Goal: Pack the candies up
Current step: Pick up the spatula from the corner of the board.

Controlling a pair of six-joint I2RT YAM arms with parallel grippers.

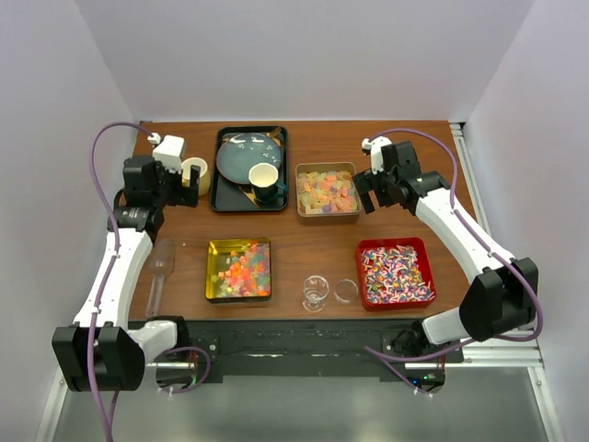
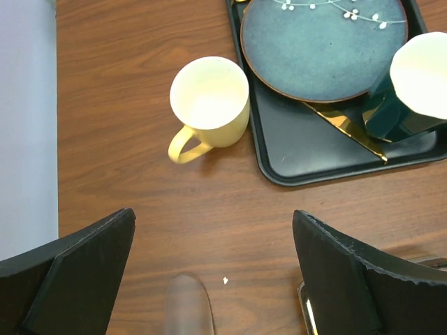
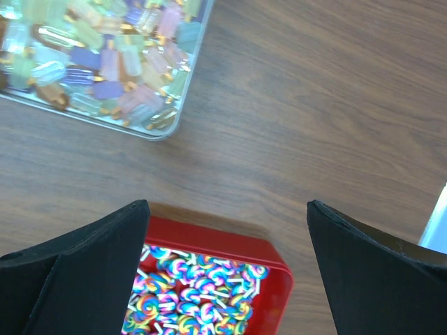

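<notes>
My left gripper draws its open fingers back to the clear scoop below next and lowers them astride its wide bowl (image 1: 163, 257) (image 2: 188, 311).
The candies lie in three containers. Bright orange, yellow and green cubes (image 1: 241, 269) fill a gold tray (image 1: 211, 273). Pastel popsicle-shaped pieces (image 1: 327, 190) fill a silver tin (image 3: 162, 129). Striped pieces (image 1: 394, 271) fill a red tray (image 1: 426, 267), which also shows in the right wrist view (image 3: 272, 262). My left gripper (image 1: 178, 189) is open and empty, held high over bare wood near a yellow mug (image 2: 209, 98); its jaws (image 2: 213, 279) stand wide apart. My right gripper (image 1: 366, 195) is open and empty, to the right of the silver tin; its jaws (image 3: 227, 272) stand wide above the red tray's far corner.
A black tray (image 1: 221, 189) at the back holds a blue plate (image 1: 241, 155) and a dark cup (image 1: 266, 182). A clear scoop (image 1: 159, 272) lies at the left. A small glass cup (image 1: 316, 292) and a clear lid (image 1: 346, 291) stand between the front trays.
</notes>
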